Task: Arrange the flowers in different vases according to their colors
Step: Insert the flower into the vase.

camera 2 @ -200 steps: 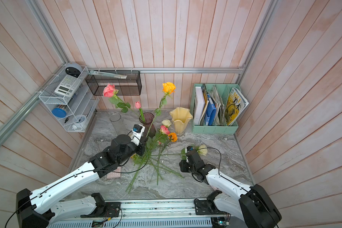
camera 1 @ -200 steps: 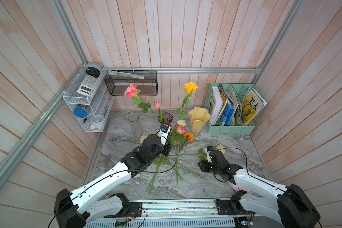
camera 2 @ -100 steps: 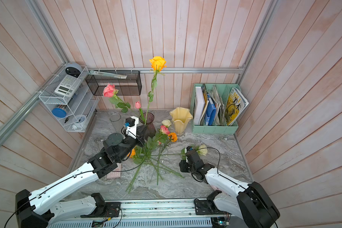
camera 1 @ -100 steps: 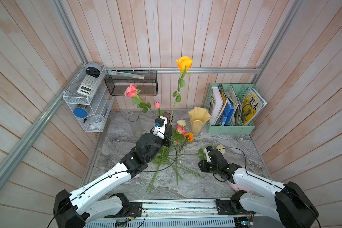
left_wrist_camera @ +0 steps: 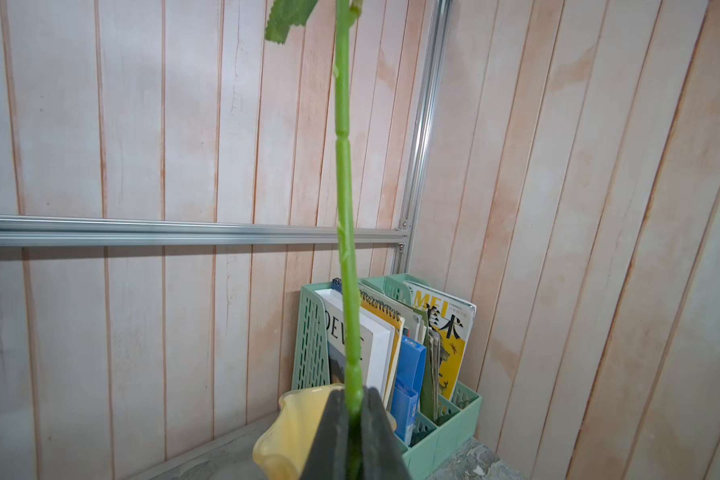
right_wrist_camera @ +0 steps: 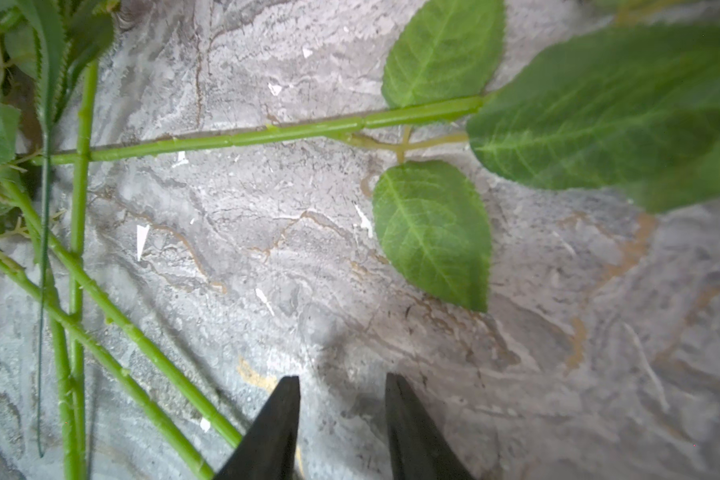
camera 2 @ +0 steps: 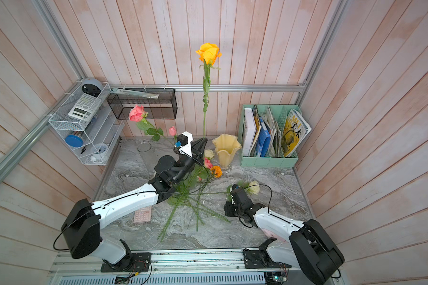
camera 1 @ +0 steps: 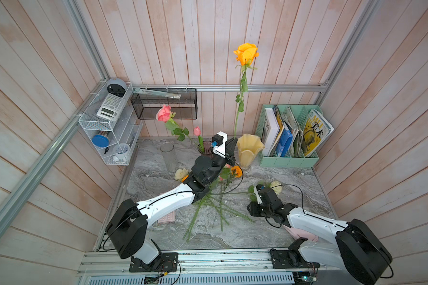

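My left gripper needs to lift the orange rose's stem clear of the vase's rim and over the opening, then lower and release it, because the pale yellow vase's opening (camera 1: 249, 140) (left_wrist_camera: 310, 406) is beside my left gripper.
My left gripper (left_wrist_camera: 352, 392) is shut on the green stem of an orange rose (camera 1: 246, 53), which it holds upright and high, close to the rim of the pale yellow vase (camera 1: 249, 149). The dark purple vase (camera 1: 205, 151) holds a pink rose (camera 1: 164, 113) and a pink bud (camera 1: 197, 130). The clear glass vase (camera 1: 169, 155) stands to its left. Several flowers (camera 1: 215, 197) lie crossed on the marble table. My right gripper (right_wrist_camera: 341, 377) is open and low over bare marble, beside a cream rose (camera 1: 275, 186) and its stem (right_wrist_camera: 267, 135).
A mint-green file holder (camera 1: 289, 158) with books stands at the back right. On the left wall hangs a white wire rack (camera 1: 109, 123), and on the back wall a black mesh basket (camera 1: 166, 106). A pink calculator (camera 1: 167, 217) lies under my left arm.
My left gripper has lifted the orange rose higher and carried it back and right, up to the yellow vase. The right arm's elbow has shifted a little to the left, while its gripper has stayed almost in place.
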Motion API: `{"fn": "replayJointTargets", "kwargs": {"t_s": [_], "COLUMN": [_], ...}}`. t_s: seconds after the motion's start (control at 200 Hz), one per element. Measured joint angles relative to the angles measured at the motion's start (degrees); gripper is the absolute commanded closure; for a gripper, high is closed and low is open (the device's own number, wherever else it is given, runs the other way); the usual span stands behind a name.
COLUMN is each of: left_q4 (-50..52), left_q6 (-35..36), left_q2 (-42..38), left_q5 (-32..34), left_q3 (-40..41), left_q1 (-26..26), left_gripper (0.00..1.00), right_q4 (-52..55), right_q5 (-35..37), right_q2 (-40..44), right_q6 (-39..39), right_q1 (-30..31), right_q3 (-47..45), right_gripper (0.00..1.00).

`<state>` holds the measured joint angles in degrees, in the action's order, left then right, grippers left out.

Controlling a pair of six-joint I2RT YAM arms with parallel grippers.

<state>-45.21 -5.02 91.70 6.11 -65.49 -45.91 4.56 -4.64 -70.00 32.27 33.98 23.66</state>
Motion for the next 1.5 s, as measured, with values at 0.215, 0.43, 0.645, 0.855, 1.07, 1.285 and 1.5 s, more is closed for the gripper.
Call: {"fn": "replayJointTargets", "kwargs": {"t_s": [0.215,0.43,0.645,0.855,1.07,1.285,1.5], "left_q4": [-7.52,-10.56,-10.49,-7.15,-5.16,-4.66,-7.63], "left_q6": [-1.25,-1.44,-1.22,0.83,2.95,5.09,5.35], "left_q2": [7.23,9.7,16.24,23.82,30.1,33.75,33.42], "left_q5": [-3.1,-4.31,-5.33,-5.88,-5.64,-4.17,-2.73], "left_q3": [-8.04,-15.47,-24.46,-31.15,-34.84,-35.12,-30.23], "left_q1": [0.76,0.81,1.53,2.16,2.69,3.17,3.26], "left_gripper": [1.0,1.0,1.0,1.0,1.0,1.0,0.79], "right_q4": [0.17,-0.33,-1.33,-2.45,-4.22,-5.2,-5.84], "right_q5": [-0.85,-2.21,-3.98,-5.25,-6.45,-7.08,-7.3], "right_q2": [-1.49,-1.97,-3.02,-3.63,-4.37,-4.46,-4.46], "right_q6": [-2.01,-2.89,-4.04,-4.04,-4.04,-4.07,-4.07], "right_q1": [-0.63,-1.57,-2.36,-2.58,-2.8,-3.02,-3.06], "right_q3": [1.03,1.07,1.46,1.46,1.33,0.96,0.7], "right_gripper": [0.6,0.6,0.6,0.6,0.6,0.6,0.6]}}
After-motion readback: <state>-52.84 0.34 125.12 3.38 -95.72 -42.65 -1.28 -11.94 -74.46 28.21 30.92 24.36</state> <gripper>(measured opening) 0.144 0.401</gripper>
